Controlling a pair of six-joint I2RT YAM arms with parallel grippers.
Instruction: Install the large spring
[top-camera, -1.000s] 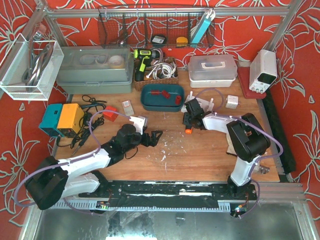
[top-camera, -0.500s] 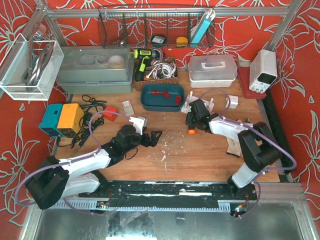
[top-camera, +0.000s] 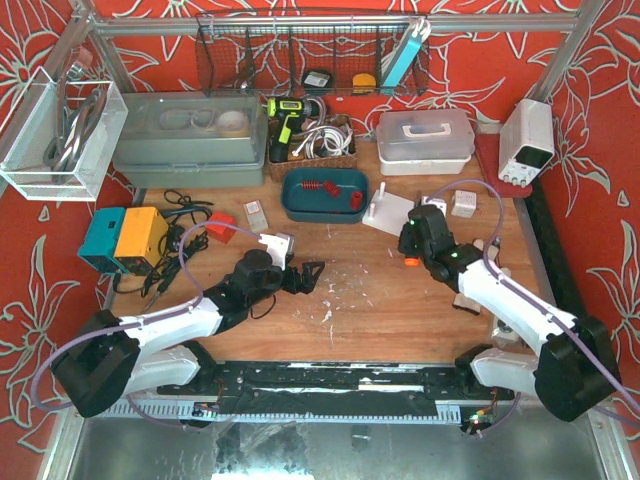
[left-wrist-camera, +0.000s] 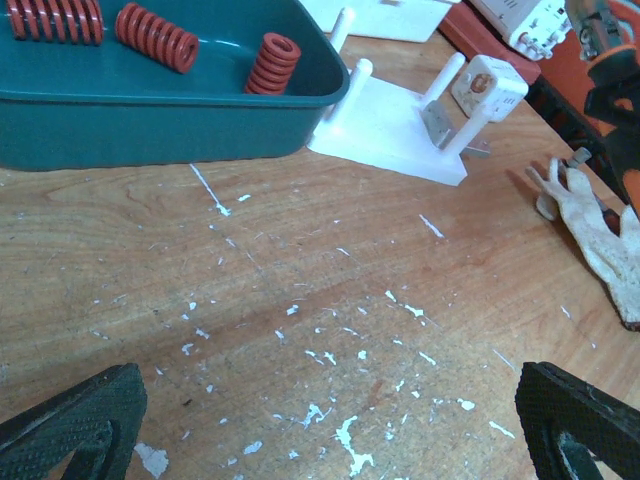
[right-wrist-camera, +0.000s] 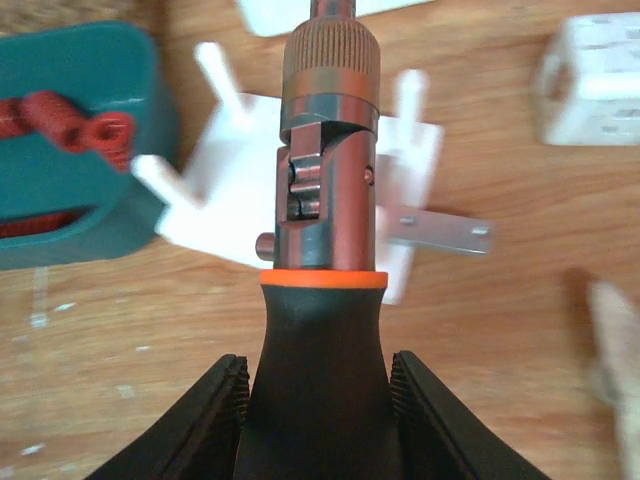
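My right gripper moves to the right in the top view and comes down onto the bare wood (top-camera: 440, 284) (right-wrist-camera: 530, 320) beside the glove next, because that spot is clear.
Red springs (left-wrist-camera: 155, 36) lie in the teal tray (left-wrist-camera: 150, 125); a shorter, fatter one (left-wrist-camera: 272, 62) lies at its right end. They also show in the top view (top-camera: 320, 186). A white fixture with upright pegs (top-camera: 388, 210) stands to the right of the tray (top-camera: 300, 212). My right gripper (top-camera: 418, 243) is shut on a screwdriver (right-wrist-camera: 325, 300) with a black handle and orange ring, held above the fixture (right-wrist-camera: 225, 215). My left gripper (top-camera: 305, 277) is open and empty, low over bare wood (left-wrist-camera: 330, 430).
A white cube (left-wrist-camera: 487, 88) and a metal bracket (right-wrist-camera: 440, 232) sit by the fixture. A work glove (left-wrist-camera: 600, 240) lies to the right. Storage boxes, a basket of cables and a power supply (top-camera: 527, 140) line the back. A teal and orange box (top-camera: 125, 238) stands at the left.
My right arm has swung right and towards the near edge with the screwdriver, from beside the tray to the right of the white fixture. The left arm has not moved.
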